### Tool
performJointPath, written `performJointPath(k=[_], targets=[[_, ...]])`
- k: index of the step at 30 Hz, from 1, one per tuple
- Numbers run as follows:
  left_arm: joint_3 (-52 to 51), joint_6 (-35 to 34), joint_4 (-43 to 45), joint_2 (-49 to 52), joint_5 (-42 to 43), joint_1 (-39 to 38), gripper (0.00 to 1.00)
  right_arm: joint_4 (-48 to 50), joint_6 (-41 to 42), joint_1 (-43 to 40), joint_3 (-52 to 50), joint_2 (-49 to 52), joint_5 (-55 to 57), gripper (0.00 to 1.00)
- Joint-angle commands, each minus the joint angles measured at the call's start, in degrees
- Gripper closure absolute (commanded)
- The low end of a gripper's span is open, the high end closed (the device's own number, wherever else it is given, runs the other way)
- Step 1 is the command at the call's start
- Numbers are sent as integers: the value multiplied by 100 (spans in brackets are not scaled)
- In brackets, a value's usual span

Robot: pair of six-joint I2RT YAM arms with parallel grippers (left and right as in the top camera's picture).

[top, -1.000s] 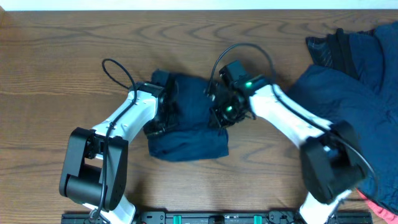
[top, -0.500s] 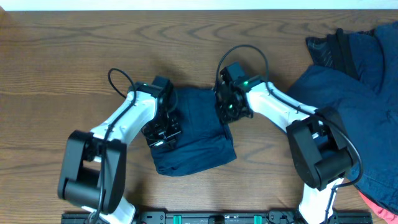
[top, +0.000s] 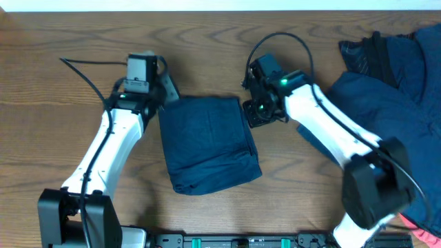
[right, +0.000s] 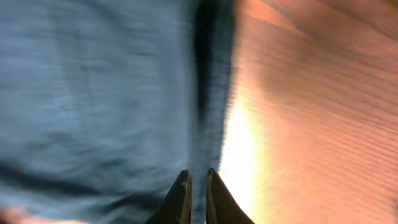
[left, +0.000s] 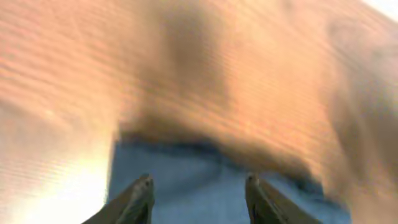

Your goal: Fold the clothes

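Observation:
The garment's near edge lies slanted, so next I need to move my right gripper over the garment from its side edge, lower it onto the garment, pull back and let go.
A folded dark navy garment (top: 210, 141) lies flat on the wooden table in the middle of the overhead view. My left gripper (top: 167, 89) hovers at its far left corner; in the blurred left wrist view its fingers (left: 199, 186) are spread apart and empty over the blue fabric (left: 205, 186). My right gripper (top: 251, 111) is at the garment's far right edge. In the right wrist view its fingers (right: 198, 180) are close together over the edge of the fabric (right: 93, 93), with nothing seen between them.
A large heap of loose navy clothes (top: 393, 96) covers the right side of the table under the right arm's base. A small red thing (top: 422, 227) shows at the bottom right corner. Bare wood (top: 55, 124) lies to the left.
My left gripper has let go of the garment and pulled back up and to the left. My right gripper has slid off the garment's right edge. The garment now lies flat and folded.

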Motion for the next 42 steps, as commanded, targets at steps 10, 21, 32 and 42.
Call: performJointPath(k=[10,21,32,42], targets=[[35,439,376,1749,-560,94,47,-247,72,1005,-236,61,-1259,92],[35,-133,-2199,1969,-540,94,59,-146,39,1252,-1204,133,-1093,92],[33,4,-4026,1969,1506,-267,77,592,42,828,-1574,133,1152,87],[144,92,-4070,1709,688,-306,76,944,66,717,-1574,133,1602,83]])
